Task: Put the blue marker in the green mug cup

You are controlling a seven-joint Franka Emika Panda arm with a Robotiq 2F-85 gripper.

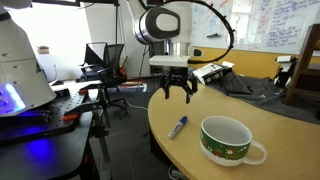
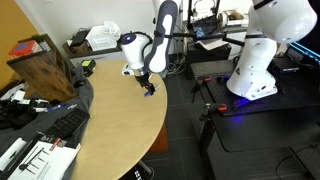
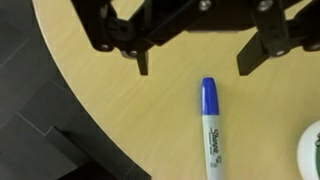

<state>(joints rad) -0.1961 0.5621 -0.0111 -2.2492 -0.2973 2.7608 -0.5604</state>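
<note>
The marker's blue cap is nearest to my spread fingers. I should lower my gripper and move it slightly onto the cap before my fingers go around both sides of it.
The blue marker [image 1: 178, 127] lies flat on the wooden table, near its rounded edge. In the wrist view the marker [image 3: 211, 125] has a blue cap and a whitish printed body. The green mug cup [image 1: 229, 140] stands upright beside it, white inside, with a white handle and a patterned band; only its white rim [image 3: 312, 150] and a bit of the green band show in the wrist view. My gripper [image 1: 176, 95] hangs open and empty above the marker, fingers spread [image 3: 192, 66]. In an exterior view the gripper [image 2: 146, 82] is over the table edge; the mug is hidden there.
The round wooden table [image 1: 260, 125] holds dark cloth and clutter at the back [image 1: 250, 85]. A brown wooden cabinet [image 2: 45, 65], keyboard [image 2: 65, 122] and papers lie at the table's far side. A white robot base [image 2: 262, 55] and office chairs [image 1: 105, 65] stand off the table.
</note>
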